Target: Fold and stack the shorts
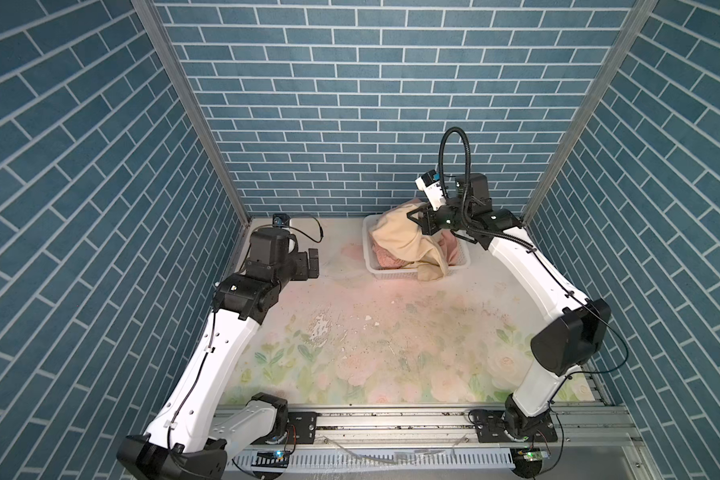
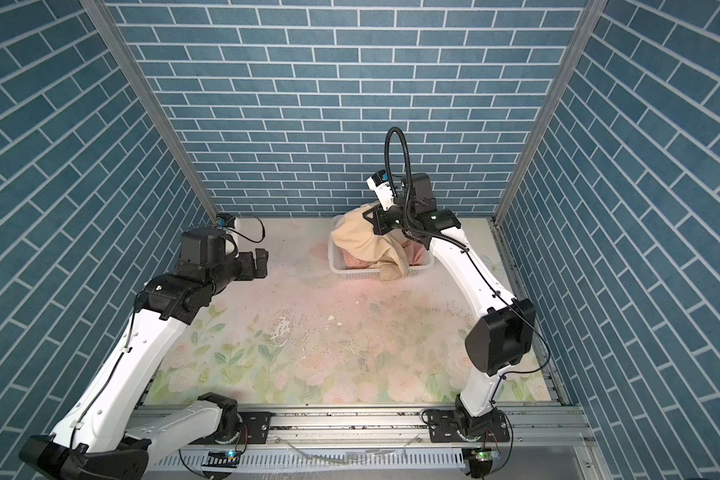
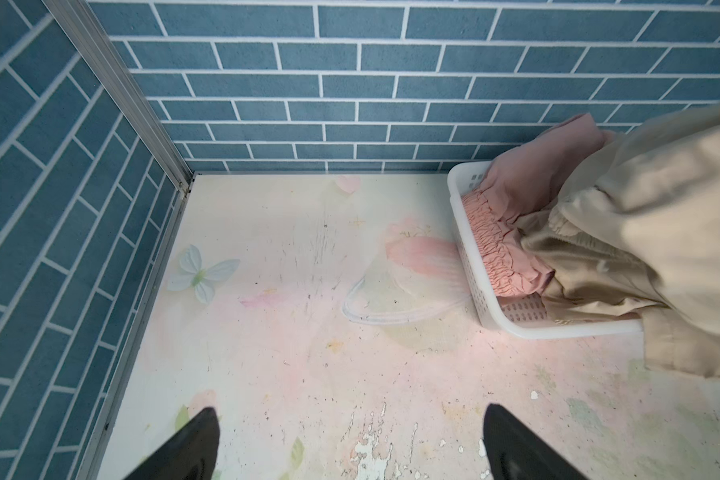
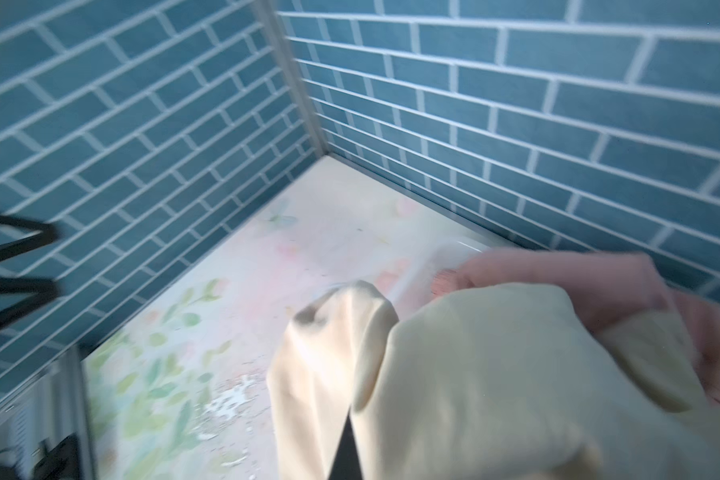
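Observation:
A heap of beige cloth point(image 1: 429, 261) point(image 3: 673, 318) hangs loose over the basket's front rim, across from my left gripper, which will next move its open fingers down and toward it.
The beige shorts point(image 1: 395, 237) point(image 2: 358, 241) hang lifted above the white basket point(image 1: 395, 275) at the back of the table. My right gripper point(image 1: 414, 216) point(image 2: 368, 216) is shut on their upper part. One beige leg trails over the basket's front rim onto the table. In the right wrist view the beige shorts point(image 4: 495, 374) cover the jaws, and only a dark finger sliver point(image 4: 348, 449) shows. The pink shorts point(image 1: 391, 259) point(image 3: 516, 191) lie crumpled in the basket, partly under the beige cloth. My left gripper point(image 1: 313, 262) point(image 3: 350, 409) hovers open and empty to the left of the basket.
The basket point(image 3: 458, 208) stands near the blue brick back wall, right of centre. The floral table cover point(image 1: 371, 340) has a worn, peeling patch in the middle. Brick side walls close in both sides, and a metal rail runs along the front edge.

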`<state>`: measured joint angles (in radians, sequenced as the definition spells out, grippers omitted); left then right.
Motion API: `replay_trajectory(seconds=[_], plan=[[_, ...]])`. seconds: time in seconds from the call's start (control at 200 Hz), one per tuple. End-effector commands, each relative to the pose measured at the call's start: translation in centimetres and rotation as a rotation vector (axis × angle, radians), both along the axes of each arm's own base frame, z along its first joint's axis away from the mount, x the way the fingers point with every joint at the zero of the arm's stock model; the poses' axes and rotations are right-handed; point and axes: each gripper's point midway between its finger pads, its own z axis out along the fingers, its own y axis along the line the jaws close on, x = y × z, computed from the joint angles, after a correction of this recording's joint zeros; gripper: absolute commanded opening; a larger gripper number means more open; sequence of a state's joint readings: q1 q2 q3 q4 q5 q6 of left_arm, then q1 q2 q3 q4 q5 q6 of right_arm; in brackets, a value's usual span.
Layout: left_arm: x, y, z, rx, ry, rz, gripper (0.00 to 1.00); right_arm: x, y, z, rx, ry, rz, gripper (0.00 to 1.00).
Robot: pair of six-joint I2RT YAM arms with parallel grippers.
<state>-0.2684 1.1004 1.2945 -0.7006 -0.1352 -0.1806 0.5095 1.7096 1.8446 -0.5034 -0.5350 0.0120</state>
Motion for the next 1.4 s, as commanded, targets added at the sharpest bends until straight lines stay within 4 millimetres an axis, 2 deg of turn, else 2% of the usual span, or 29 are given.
replay_trajectory(seconds=[0.0, 0.105, 0.175, 0.225, 0.3, 0.4, 0.48, 0.58, 0.72, 0.765, 0.795, 0.845, 0.94, 1.075, 1.16, 1.24, 1.315, 1.39], plan=[[0.0, 1.0, 0.0, 0.026, 0.03, 0.015, 1.0, -6.9, 1.7, 4.2, 0.023, -0.086, 0.211, 0.0], [0.4, 1.5, 0.6, 0.01, 0.02, 0.022, 1.0, -9.9, 2.9, 6.2, 0.048, -0.125, 0.269, 0.0], [0.5, 1.9, 0.7, 0.003, 0.024, 0.031, 1.0, -10.1, 3.2, 6.4, 0.045, -0.132, 0.255, 0.0], [0.6, 2.3, 0.7, -0.004, 0.031, 0.041, 1.0, -9.9, 3.7, 5.6, 0.022, -0.125, 0.242, 0.0], [0.5, 2.7, 0.5, -0.016, 0.041, 0.048, 1.0, -9.1, 4.6, 3.1, -0.022, -0.087, 0.231, 0.0], [0.2, 2.6, -0.1, -0.029, 0.062, 0.039, 1.0, -7.5, 6.4, -2.1, -0.091, 0.003, 0.235, 0.0], [0.0, 1.8, -1.1, -0.052, 0.091, 0.001, 1.0, -6.3, 7.8, -6.1, -0.135, 0.073, 0.24, 0.0], [-0.3, -1.2, -3.0, -0.16, 0.132, -0.133, 1.0, -5.1, 9.3, -10.2, -0.174, 0.133, 0.236, 0.0], [-0.5, -4.9, -6.2, -0.301, 0.196, -0.275, 1.0, -4.0, 10.5, -13.8, -0.194, 0.19, 0.228, 0.0], [-0.6, -5.5, -7.4, -0.3, 0.224, -0.284, 1.0, -4.0, 10.4, -14.3, -0.203, 0.204, 0.232, 0.18], [-0.6, -5.9, -8.0, -0.286, 0.239, -0.291, 1.0, -4.3, 10.3, -14.1, -0.205, 0.204, 0.235, 0.24], [-0.7, -6.9, -8.8, -0.244, 0.267, -0.32, 1.0, -4.2, 9.6, -13.2, -0.195, 0.184, 0.215, 0.34], [-0.7, -9.3, -9.0, -0.173, 0.277, -0.393, 1.0, -4.0, 7.3, -10.0, -0.138, 0.122, 0.135, 0.52], [0.1, -13.7, -9.2, -0.174, 0.245, -0.521, 1.0, -3.7, 1.6, -7.2, -0.092, 0.085, -0.032, 0.57], [1.1, -15.5, -10.6, -0.168, 0.261, -0.549, 1.0, -3.7, -2.9, -6.8, -0.057, 0.099, -0.149, 0.59], [2.0, -16.4, -12.6, -0.132, 0.295, -0.549, 1.0, -4.3, -6.8, -6.7, -0.033, 0.096, -0.254, 0.62], [2.3, -17.1, -14.4, -0.117, 0.342, -0.568, 1.0, -5.1, -9.7, -7.0, -0.035, 0.091, -0.331, 0.66], [1.9, -17.5, -16.1, -0.114, 0.401, -0.575, 1.0, -6.0, -11.6, -7.5, -0.056, 0.101, -0.38, 0.68]])
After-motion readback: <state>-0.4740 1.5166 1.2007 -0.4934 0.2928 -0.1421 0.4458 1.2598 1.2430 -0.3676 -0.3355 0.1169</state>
